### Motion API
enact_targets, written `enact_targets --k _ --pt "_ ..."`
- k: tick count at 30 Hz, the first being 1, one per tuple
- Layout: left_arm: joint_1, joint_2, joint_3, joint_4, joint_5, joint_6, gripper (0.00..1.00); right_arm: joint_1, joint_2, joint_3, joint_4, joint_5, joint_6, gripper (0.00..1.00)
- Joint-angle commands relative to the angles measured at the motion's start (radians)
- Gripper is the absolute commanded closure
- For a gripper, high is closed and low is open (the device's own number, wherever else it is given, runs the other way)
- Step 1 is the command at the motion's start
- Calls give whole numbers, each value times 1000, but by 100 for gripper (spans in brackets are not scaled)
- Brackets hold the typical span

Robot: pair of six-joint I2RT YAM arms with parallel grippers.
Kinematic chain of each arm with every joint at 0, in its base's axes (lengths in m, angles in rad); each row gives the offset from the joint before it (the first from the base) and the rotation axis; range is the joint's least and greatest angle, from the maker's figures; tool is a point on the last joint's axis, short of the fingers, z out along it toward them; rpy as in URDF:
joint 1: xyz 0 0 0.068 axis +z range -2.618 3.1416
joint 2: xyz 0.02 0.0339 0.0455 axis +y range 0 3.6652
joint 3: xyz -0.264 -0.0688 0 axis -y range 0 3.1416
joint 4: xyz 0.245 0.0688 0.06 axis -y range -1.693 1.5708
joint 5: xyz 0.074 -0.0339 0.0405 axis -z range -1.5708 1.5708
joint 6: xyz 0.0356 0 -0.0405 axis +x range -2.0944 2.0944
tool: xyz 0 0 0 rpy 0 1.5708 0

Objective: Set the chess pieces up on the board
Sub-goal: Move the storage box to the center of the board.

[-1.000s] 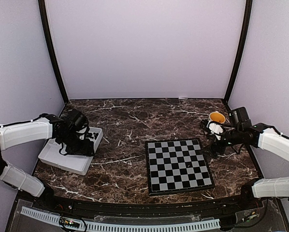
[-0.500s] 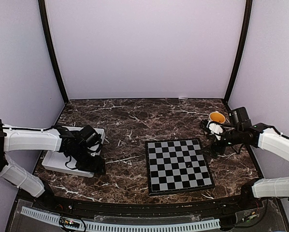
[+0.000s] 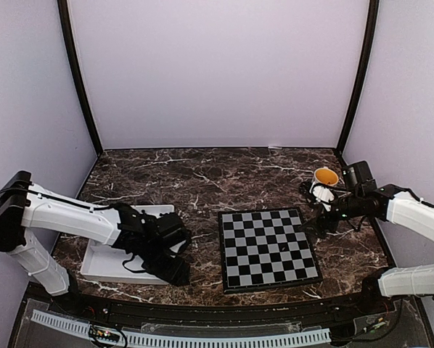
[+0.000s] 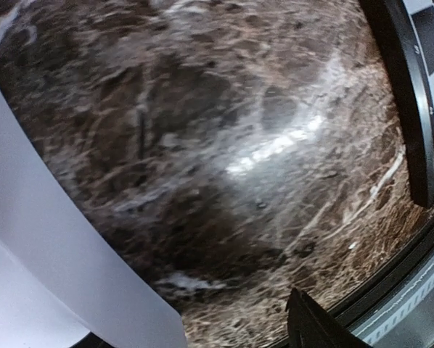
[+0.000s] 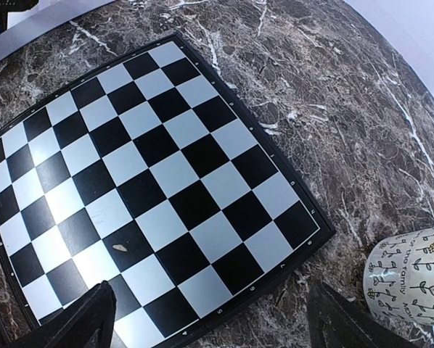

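Observation:
My left gripper moves up, to the left in the top view and then down into the tray's opposite end (image 3: 96,251) next, since the board (image 3: 268,246) is bare.
The board (image 3: 268,246) lies flat right of centre with no pieces standing on it; it fills the right wrist view (image 5: 152,181), and its corner shows in the left wrist view (image 4: 427,87). No chess pieces show in any view. My left gripper (image 3: 175,257) is low at the right end of the white tray (image 3: 104,264). In the left wrist view the tray wall (image 4: 43,254) covers one finger. The other finger (image 4: 311,326) stands far from it, so the jaws are open. My right gripper (image 3: 320,223) is open and empty (image 5: 210,312) above the board's right edge.
A white flowered mug (image 3: 324,181) with an orange inside stands right of the board, close to my right gripper; it also shows in the right wrist view (image 5: 413,279). A small pale speck (image 5: 120,247) lies on one black square. The table's front rail runs just below the tray.
My left arm has swung right and toward the front, and the white tray has slid with it toward the board. My right gripper has shifted slightly toward the board.

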Motion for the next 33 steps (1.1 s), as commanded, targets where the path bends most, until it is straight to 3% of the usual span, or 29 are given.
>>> enact_targets --k 1,7,11,18,24,33 --pt "-79 97 71 32 19 -18 31 -6 0 -5 7 -21 -4 7" --pt "-129 152 173 -14 2 16 31 -6 -5 -2 2 -25 -1 7" --pt "-137 93 252 -119 -33 51 30 -6 -8 33 -21 -31 8 7" --pt "-104 -68 409 -351 -279 87 28 -6 43 148 -92 -73 -6 7" --pt "113 -229 355 -479 -397 1 39 -4 138 269 -107 -158 62 14" --pt "467 -331 159 -394 -300 76 53 -6 249 212 44 -114 141 26"
